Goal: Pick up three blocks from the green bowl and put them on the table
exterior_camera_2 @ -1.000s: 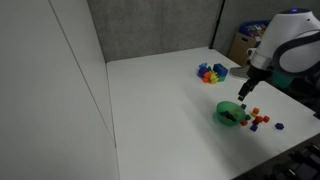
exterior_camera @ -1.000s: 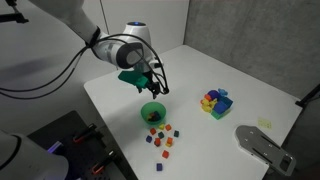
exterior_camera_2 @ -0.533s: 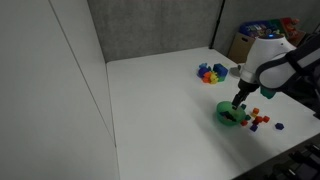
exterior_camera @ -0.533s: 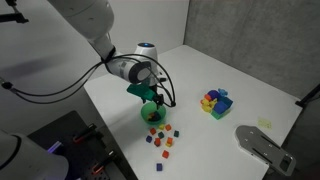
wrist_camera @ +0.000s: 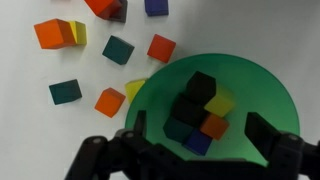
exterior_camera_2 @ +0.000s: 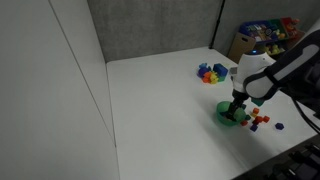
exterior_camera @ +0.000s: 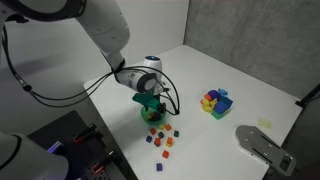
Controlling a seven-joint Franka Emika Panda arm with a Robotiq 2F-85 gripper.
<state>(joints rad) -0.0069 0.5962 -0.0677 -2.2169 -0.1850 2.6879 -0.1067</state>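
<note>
The robot's gripper will next go down into the bowl (exterior_camera: 154, 113) and move over onto the yellow block, because the block is at the edge of the heap, off the middle of the gripper's open fingers.
The green bowl (wrist_camera: 230, 90) holds a heap of small blocks (wrist_camera: 200, 112): dark ones, a yellow, an orange and a blue one. My gripper (wrist_camera: 200, 135) is open right above the bowl, one finger at each side of the heap. In both exterior views the gripper (exterior_camera: 152, 103) (exterior_camera_2: 238, 104) hangs low over the bowl (exterior_camera: 154, 113) (exterior_camera_2: 230, 114). Several loose blocks (exterior_camera: 162, 137) (exterior_camera_2: 262, 120) lie on the white table (exterior_camera: 210, 70) beside the bowl. In the wrist view they lie up and to the left (wrist_camera: 110, 60).
A bigger blue-yellow-red-green block cluster (exterior_camera: 214, 101) (exterior_camera_2: 211, 72) stands farther off on the table. A grey device (exterior_camera: 262, 146) sits at a table corner. A dark grey wall panel (exterior_camera_2: 150, 25) stands behind the table.
The gripper has come down from above the table to just over the bowl. The bowl and loose blocks have not moved.
</note>
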